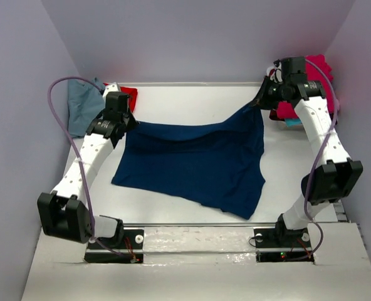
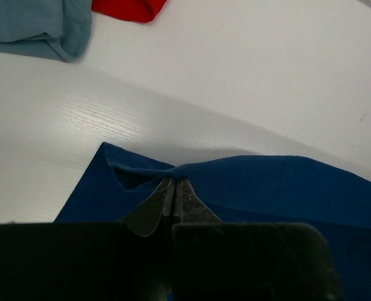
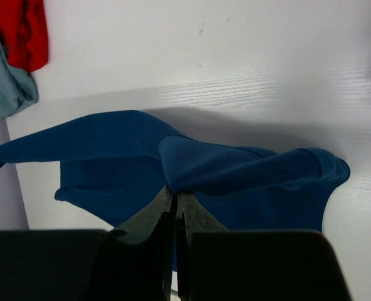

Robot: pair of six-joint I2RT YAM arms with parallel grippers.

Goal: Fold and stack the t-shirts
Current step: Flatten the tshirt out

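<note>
I need to move my left gripper outward and down to the tabletop (image 1: 139, 111) (image 2: 153, 36) beside the red t-shirt next and let go there, because the navy edge still sags in a fold.
A navy t-shirt (image 1: 195, 163) hangs stretched between both arms over the middle of the white table, its lower part trailing on the surface. My left gripper (image 1: 124, 123) is shut on the shirt's far left edge; in the left wrist view its fingertips (image 2: 174, 183) pinch a fold of the navy cloth (image 2: 267, 182). My right gripper (image 1: 258, 102) is shut on the far right corner, lifted higher; its fingertips (image 3: 175, 193) clamp a bunched ridge of the cloth (image 3: 235, 166). No print shows on the shirt.
A blue-grey t-shirt (image 1: 84, 108) and a red one (image 1: 128, 95) lie at the far left corner. A magenta heap (image 1: 316, 88) with a turquoise bit (image 1: 292, 121) sits at the far right behind the right arm. Walls close in on both sides.
</note>
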